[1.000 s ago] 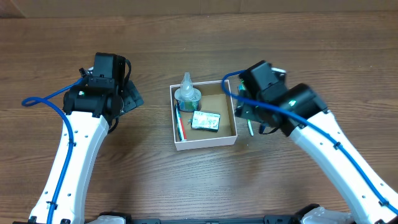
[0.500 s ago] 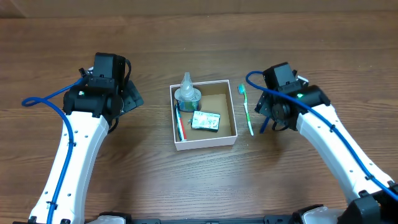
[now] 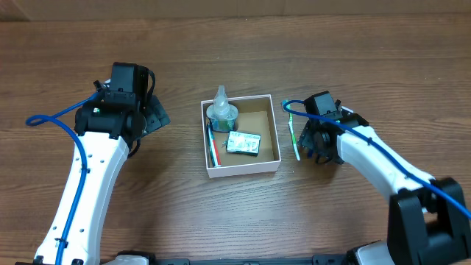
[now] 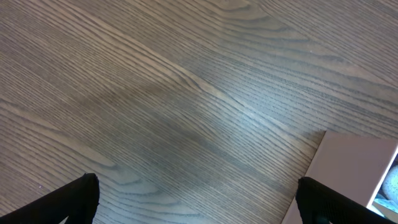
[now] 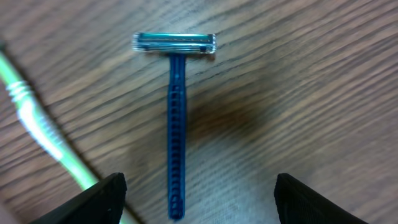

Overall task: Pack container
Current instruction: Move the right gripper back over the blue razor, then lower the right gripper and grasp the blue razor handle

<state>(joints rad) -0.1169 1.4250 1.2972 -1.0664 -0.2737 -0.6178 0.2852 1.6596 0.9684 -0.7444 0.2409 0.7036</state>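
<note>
The right gripper lowers to the blue razor at its handle end (image 5: 176, 194) next, away from the razor's head, then closes.
The container (image 3: 243, 170) is a shallow white-walled cardboard box, brown inside, at the table's middle. It holds a clear bottle with green liquid (image 3: 221, 112), a red-handled item (image 3: 213, 152) and a small wrapped packet (image 3: 243, 143). A green toothbrush (image 3: 294, 134) lies on the table just right of the box; it also shows in the right wrist view (image 5: 37, 124). My right gripper (image 3: 318, 141) is open and hovers over a blue razor (image 5: 175, 124), its fingers (image 5: 199, 199) straddling the handle end. My left gripper (image 3: 151, 115) is open and empty left of the box.
The left wrist view shows bare wood between the open fingers (image 4: 199, 199) and a corner of the box (image 4: 354, 168) at lower right. The tabletop is brown wood grain.
My right arm has swung from over the box's right edge out to the right and lowered over the razor, uncovering the green toothbrush. The left arm has not moved.
</note>
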